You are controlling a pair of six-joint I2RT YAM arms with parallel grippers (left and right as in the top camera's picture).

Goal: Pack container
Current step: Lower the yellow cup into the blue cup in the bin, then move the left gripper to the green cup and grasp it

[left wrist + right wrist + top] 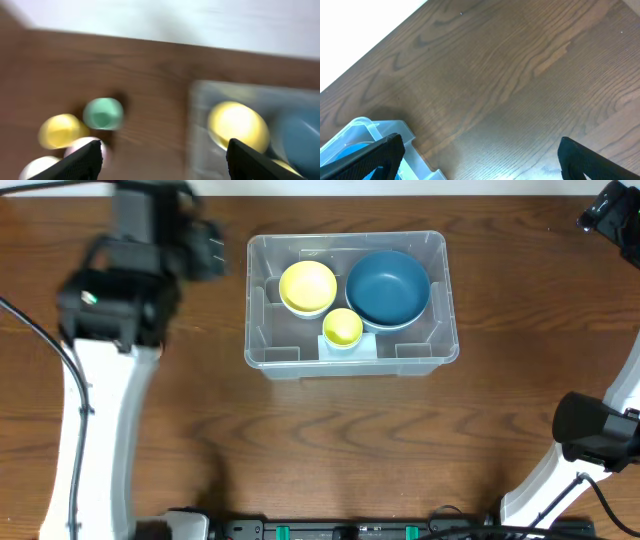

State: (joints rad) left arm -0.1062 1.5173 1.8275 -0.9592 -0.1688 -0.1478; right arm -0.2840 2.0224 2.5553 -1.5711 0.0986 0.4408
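Note:
I will next lower my left gripper, away from the container, onto the green cup still on the wood outside the container (pixel 348 364).
The clear plastic container (pixel 348 364) stands at the table's middle. It holds a yellow bowl (pixel 307 287), a blue bowl (pixel 388 287) and a small yellow cup (pixel 342 328). My left gripper (pixel 208 250) is blurred, just left of the container's far left corner. In the left wrist view it (pixel 165 160) is open and empty over bare wood, with the container (pixel 200 125) to its right. My right gripper (pixel 600 212) is at the far right corner. In the right wrist view it (pixel 480 160) is open and empty, with the container's corner (pixel 375 130) at lower left.
The left wrist view shows, blurred, a green cup (pixel 103 113), a yellow cup (pixel 60 131) and two pale round things (pixel 37 167) on the wood left of the container. The left arm hides them in the overhead view. The table's back edge (pixel 365 55) is near.

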